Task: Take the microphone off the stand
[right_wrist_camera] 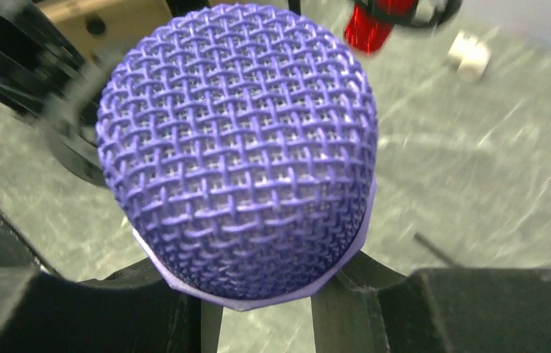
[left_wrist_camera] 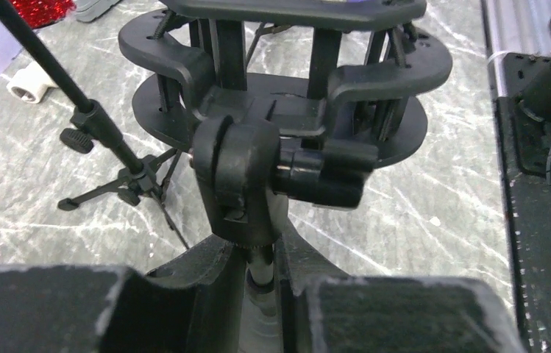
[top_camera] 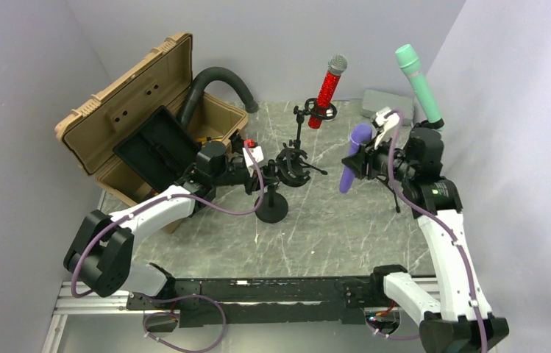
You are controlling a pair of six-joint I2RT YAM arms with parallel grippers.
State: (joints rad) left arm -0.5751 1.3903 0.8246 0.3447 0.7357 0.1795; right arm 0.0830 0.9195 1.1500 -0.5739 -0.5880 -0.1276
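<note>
The bare tabletop is below, clear of the stand's base. My right gripper should go down there next, tip the purple microphone flat and let go of its body.
The purple microphone [top_camera: 353,158] hangs in the air right of centre, head up, with my right gripper [top_camera: 366,163] shut on its body. In the right wrist view its mesh head [right_wrist_camera: 235,147] fills the frame above the right gripper [right_wrist_camera: 265,294]. It is clear of the black stand [top_camera: 271,210], whose shock mount [top_camera: 292,165] holds nothing. My left gripper [top_camera: 261,176] is shut on the stand's thin post. In the left wrist view the post [left_wrist_camera: 266,261] runs between the fingers of the left gripper [left_wrist_camera: 268,283], under the mount [left_wrist_camera: 287,81].
A red glitter microphone [top_camera: 327,88] sits on a small tripod stand [top_camera: 300,121] at the back. A teal microphone [top_camera: 419,84] stands up behind my right arm. An open tan case [top_camera: 140,125] and a black hose [top_camera: 217,81] fill the back left.
</note>
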